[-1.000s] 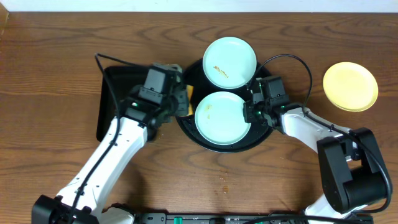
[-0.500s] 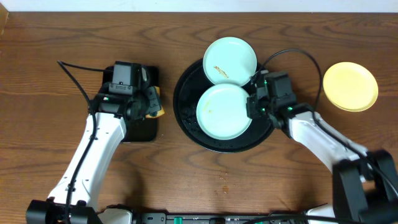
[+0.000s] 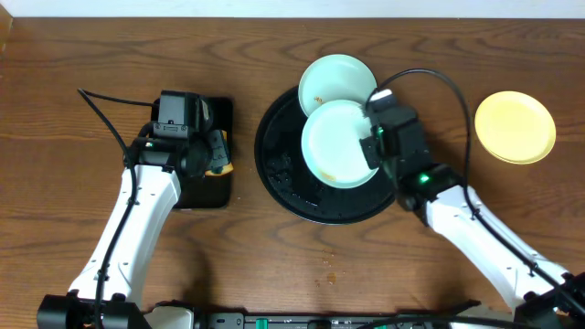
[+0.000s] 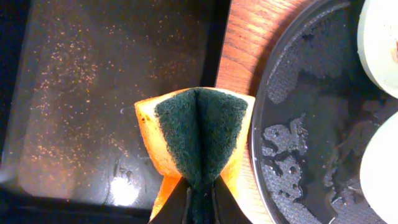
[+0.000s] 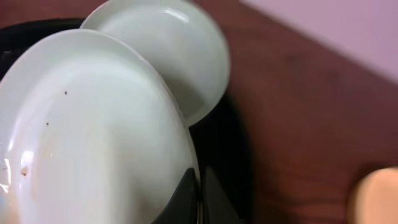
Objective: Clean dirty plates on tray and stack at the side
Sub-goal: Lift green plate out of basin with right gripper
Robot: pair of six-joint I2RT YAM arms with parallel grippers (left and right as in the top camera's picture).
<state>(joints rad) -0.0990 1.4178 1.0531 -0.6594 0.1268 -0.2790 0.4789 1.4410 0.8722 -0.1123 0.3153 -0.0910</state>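
Observation:
The yellow plate sits off the tray, so the robot's right gripper will next tip the green plate over the tray, and only then go toward the right in the overhead view, down to the yellow plate's right edge, and release.
My right gripper (image 3: 373,146) (image 5: 198,186) is shut on the right rim of a mint-blue plate (image 3: 336,144) (image 5: 93,137), held tilted above the round black tray (image 3: 283,183). A few brown specks mark its lower part. A second mint-blue plate (image 3: 335,77) (image 5: 186,56) with a brown smear lies on the tray's far rim, partly under the held one. The yellow plate (image 3: 515,126) rests on the bare wood at the right. My left gripper (image 3: 216,157) (image 4: 200,186) is shut on a folded orange and green sponge (image 4: 196,130) at the right edge of the rectangular tray.
The rectangular black tray (image 3: 196,196) (image 4: 93,93) lies left of the round tray, with a strip of wood between them. The round tray's floor (image 4: 305,143) is wet with foam patches. A cable (image 3: 430,78) loops above my right arm.
My left gripper carried the sponge away from the round tray to the rectangular tray. My right gripper lifted and tilted the near mint-blue plate, shifting it back and to the right.

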